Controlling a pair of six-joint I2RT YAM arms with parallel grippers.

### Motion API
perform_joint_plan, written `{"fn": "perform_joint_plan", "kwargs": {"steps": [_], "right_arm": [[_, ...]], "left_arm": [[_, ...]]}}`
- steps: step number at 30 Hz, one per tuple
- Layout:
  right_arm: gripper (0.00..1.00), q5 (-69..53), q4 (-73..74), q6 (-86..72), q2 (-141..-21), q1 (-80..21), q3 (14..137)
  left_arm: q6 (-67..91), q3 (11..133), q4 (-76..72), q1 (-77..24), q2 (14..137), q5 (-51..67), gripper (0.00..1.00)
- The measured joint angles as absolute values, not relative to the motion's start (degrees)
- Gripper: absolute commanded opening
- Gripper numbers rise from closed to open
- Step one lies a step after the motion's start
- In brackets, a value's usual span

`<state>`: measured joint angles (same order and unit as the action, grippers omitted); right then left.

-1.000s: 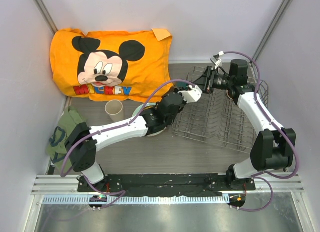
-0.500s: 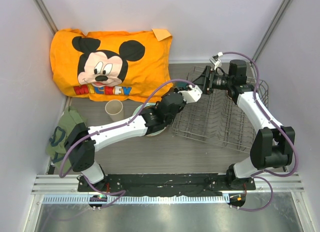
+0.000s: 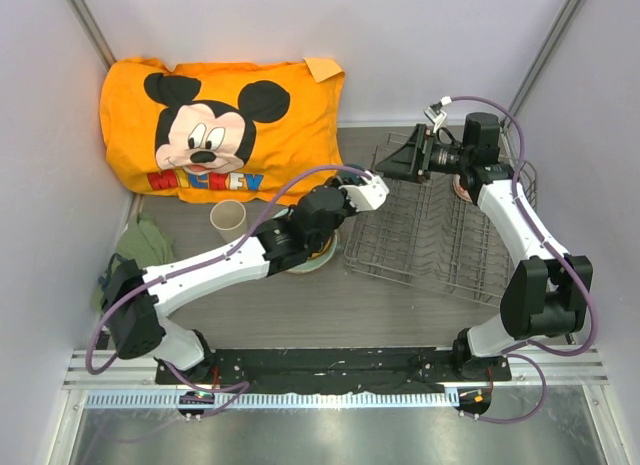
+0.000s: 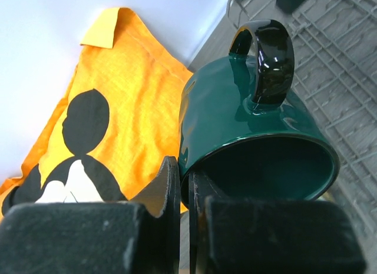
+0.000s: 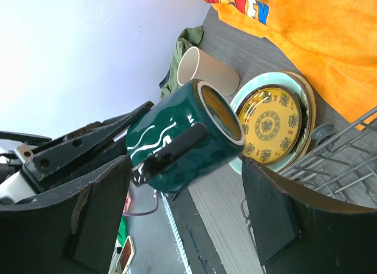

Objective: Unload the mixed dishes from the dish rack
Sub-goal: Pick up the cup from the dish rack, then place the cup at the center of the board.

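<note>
The tabletop beside the beige cup (image 3: 228, 220) lies below, so my left gripper needs to swing left in the top view over it, lower the tipped mug upright and release it.
My left gripper (image 4: 185, 191) is shut on the rim of the dark teal handled mug (image 4: 247, 121) and holds it in the air, tipped on its side, at the left edge of the grey wire dish rack (image 3: 440, 225). My right gripper (image 5: 185, 209) is open wide and empty, facing the mug (image 5: 182, 138) from the rack side without touching it. The beige cup (image 3: 228, 220) stands on the table to the left. The pale-green plate with yellow centre (image 5: 274, 124) lies flat beside the rack, half under my left arm in the top view (image 3: 320, 257).
A large orange Mickey Mouse towel (image 3: 225, 125) fills the back left. A green cloth (image 3: 145, 240) lies at the left wall. A small reddish dish (image 3: 461, 189) shows in the rack under my right arm; I cannot tell which one.
My left gripper has drawn back to the left with the mug, away from the right gripper. My right gripper's fingers now stand spread wide above the rack's back left corner.
</note>
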<state>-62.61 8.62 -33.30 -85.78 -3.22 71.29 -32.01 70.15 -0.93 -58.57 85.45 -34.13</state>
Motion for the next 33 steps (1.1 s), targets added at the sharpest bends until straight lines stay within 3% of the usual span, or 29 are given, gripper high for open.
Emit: {"fn": "perform_joint_plan", "kwargs": {"steps": [9,23,33], "right_arm": [[0.83,-62.96,8.62,-33.32,-85.76,-1.78,71.88],[0.84,-62.89,8.62,-33.28,-85.76,-1.76,71.88],[0.84,-62.87,8.12,-33.3,-85.08,-1.76,71.33]], "left_arm": [[-31.88,69.97,17.85,-52.62,76.42,-24.97,0.0],[-31.2,71.61,53.47,-34.59,67.57,-11.03,0.0],[-35.31,70.41,65.47,-25.67,67.05,-4.34,0.0]]}}
